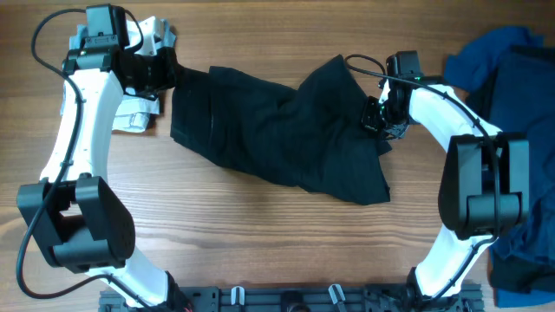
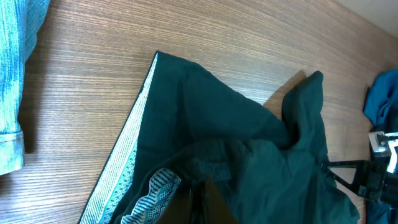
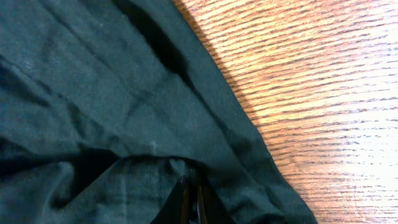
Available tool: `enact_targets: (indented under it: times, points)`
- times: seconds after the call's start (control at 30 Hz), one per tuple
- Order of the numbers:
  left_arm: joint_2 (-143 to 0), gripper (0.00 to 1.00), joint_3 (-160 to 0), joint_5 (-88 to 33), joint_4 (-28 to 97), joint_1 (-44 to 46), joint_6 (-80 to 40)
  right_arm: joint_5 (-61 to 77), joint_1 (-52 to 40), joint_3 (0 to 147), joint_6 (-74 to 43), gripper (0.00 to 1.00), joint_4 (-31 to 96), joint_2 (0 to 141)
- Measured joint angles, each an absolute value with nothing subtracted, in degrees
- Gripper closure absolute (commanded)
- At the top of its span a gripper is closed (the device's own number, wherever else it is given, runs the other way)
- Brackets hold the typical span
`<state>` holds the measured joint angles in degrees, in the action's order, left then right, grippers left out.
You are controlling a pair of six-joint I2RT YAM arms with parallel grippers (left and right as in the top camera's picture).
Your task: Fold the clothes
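Bare table lies back of the right gripper, so it will lift the pinched fold, pull it back and let it go from above the table to spread the rumpled shorts.
The black shorts (image 1: 277,121) lie rumpled across the middle of the table, their whitish inner waistband (image 2: 121,171) showing in the left wrist view. My left gripper (image 1: 165,71) is at the waistband end, with its jaws (image 2: 200,205) shut on the black fabric. At the shorts' right edge my right gripper (image 1: 378,117) is shut, a fold of the cloth pinched between its fingertips (image 3: 191,200). A pale blue garment (image 1: 139,113) lies under the left arm. Dark blue garments (image 1: 507,61) are piled at the right.
The pale blue garment (image 2: 15,81) fills the left edge of the left wrist view. In that view the right arm (image 2: 373,174) and a blue garment (image 2: 382,99) show at the far right. Bare wood table (image 1: 260,234) lies in front of the shorts.
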<state>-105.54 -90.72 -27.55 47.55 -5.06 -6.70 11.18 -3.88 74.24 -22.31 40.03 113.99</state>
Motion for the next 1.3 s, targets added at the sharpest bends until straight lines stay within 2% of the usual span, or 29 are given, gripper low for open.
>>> enact_targets:
  times: [0.33,0.5,0.8,1.03,1.3]
  points:
    - [-105.5,0.96,-90.7,-27.6,47.6,-5.1,-6.7,11.6,-3.9,75.1,-21.2,0.96,41.6,102.5]
    - [-105.5,0.96,-90.7,-27.6,49.4,-5.1,-6.7,11.9,-3.9,75.3,-18.0,0.96,46.9,95.3]
    - [-103.4,0.96,-90.7,-27.6,58.0,-5.1,-6.7,14.7,-3.9,75.3,-13.1,0.96,57.7,83.7]
    - [-90.9,0.96,-90.8,-27.5,65.5,-5.1,-7.6,15.7,-3.9,75.3,-12.2,0.96,64.7,72.6]
    - [-88.6,0.96,-91.0,-25.6,80.5,-5.1,-8.4,16.1,-3.9,75.5,-12.1,0.96,75.7,70.7]
